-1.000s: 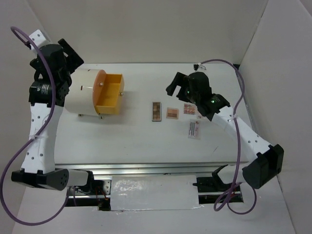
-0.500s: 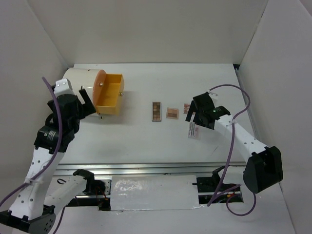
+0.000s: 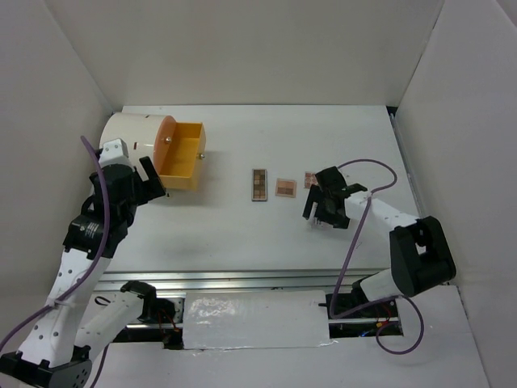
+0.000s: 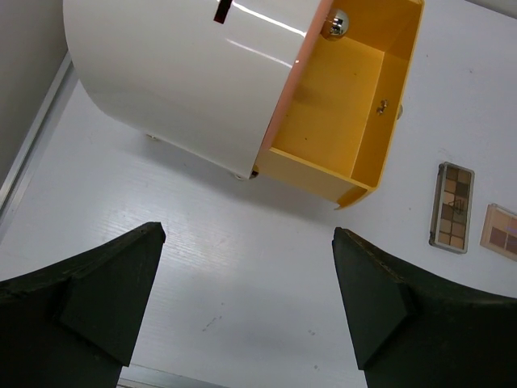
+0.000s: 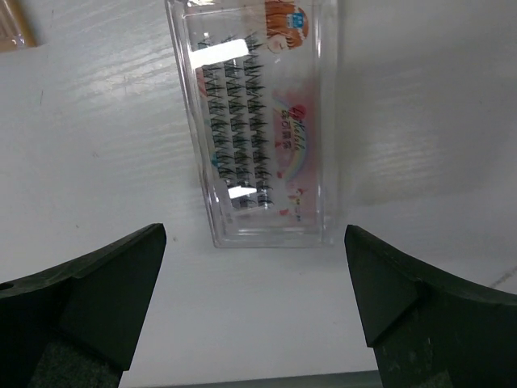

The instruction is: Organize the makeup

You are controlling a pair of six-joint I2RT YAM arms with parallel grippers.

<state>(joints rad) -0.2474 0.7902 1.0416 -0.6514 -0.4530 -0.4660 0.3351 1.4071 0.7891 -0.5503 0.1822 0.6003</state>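
The right gripper moves down onto the near end of the lash box [image 3: 318, 224] [image 5: 272, 229] below it next, because the box's narrow width fits between the open fingers.
A narrow brown eyeshadow palette [image 3: 259, 184] and a small square peach palette [image 3: 285, 187] lie mid-table; both also show in the left wrist view, the brown one [image 4: 452, 207] and the peach one [image 4: 504, 231]. A pinkish card [image 3: 309, 179] peeks out by the right arm. A clear box of false lashes [image 5: 260, 121] lies flat just ahead of my right gripper [image 5: 254, 279], which is open and empty, low over the table [image 3: 325, 212]. My left gripper [image 4: 246, 291] is open and empty, in front of the drawer unit [image 3: 153, 179]. No lip tubes show.
A large white cylinder [image 3: 133, 147] with an orange drawer [image 3: 182, 155] pulled open and empty stands at the back left; its knob [image 4: 336, 24] shows in the left wrist view. White walls enclose the table on three sides. A metal rail runs along the near edge.
My left arm swung down from high at the back left to well above the table in front of the cylinder. My right arm folded back and dropped over the clear lash box.
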